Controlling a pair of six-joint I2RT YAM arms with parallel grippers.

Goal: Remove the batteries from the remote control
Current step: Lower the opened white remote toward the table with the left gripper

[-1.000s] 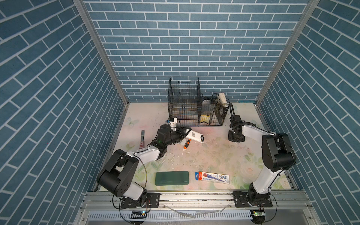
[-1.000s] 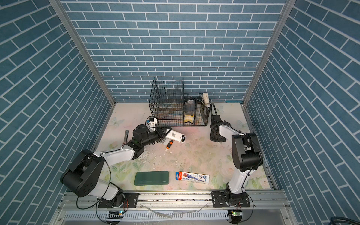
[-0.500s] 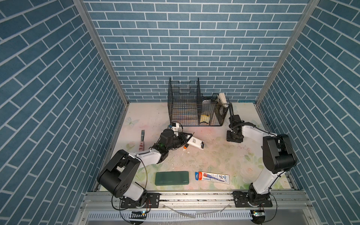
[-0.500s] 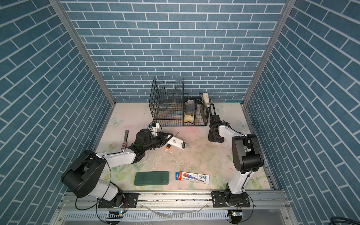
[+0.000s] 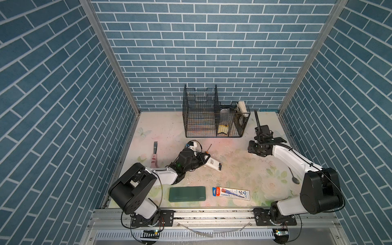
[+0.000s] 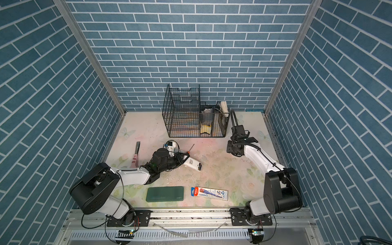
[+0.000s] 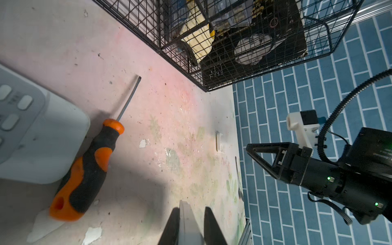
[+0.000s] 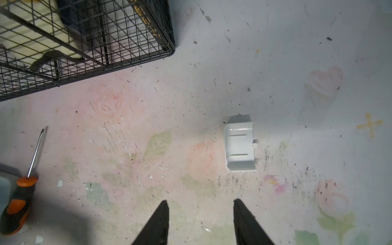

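Observation:
The left gripper moves down and back next and releases the white remote control on the bare tabletop toward the printed box, as the screwdriver lies close by.
My left gripper (image 5: 204, 158) (image 7: 192, 209) is shut on one end of a white remote control (image 5: 213, 164) (image 6: 193, 164), which slants down to the table with its labelled back up. The open compartment at its far end (image 5: 219, 166) looks dark, and I cannot make out the batteries in it. A white battery cover (image 8: 239, 144) (image 7: 219, 144) lies loose on the table. My right gripper (image 8: 200, 203) (image 5: 253, 148) hangs open just short of it, with nothing between its fingers. A second white remote with buttons (image 7: 31, 137) lies beside the screwdriver.
An orange-and-black screwdriver (image 7: 84, 169) (image 8: 19, 201) (image 5: 208, 148) lies by the left gripper. A black wire basket (image 5: 212, 112) stands at the back. A green case (image 5: 187, 193) and a printed box (image 5: 231, 193) lie near the front edge, a spoon (image 5: 293, 177) on the right, and a flat strip tool (image 5: 154, 154) on the left.
The left gripper has carried the remote a little toward the front of the table. The right gripper has opened and the cover lies free in front of it.

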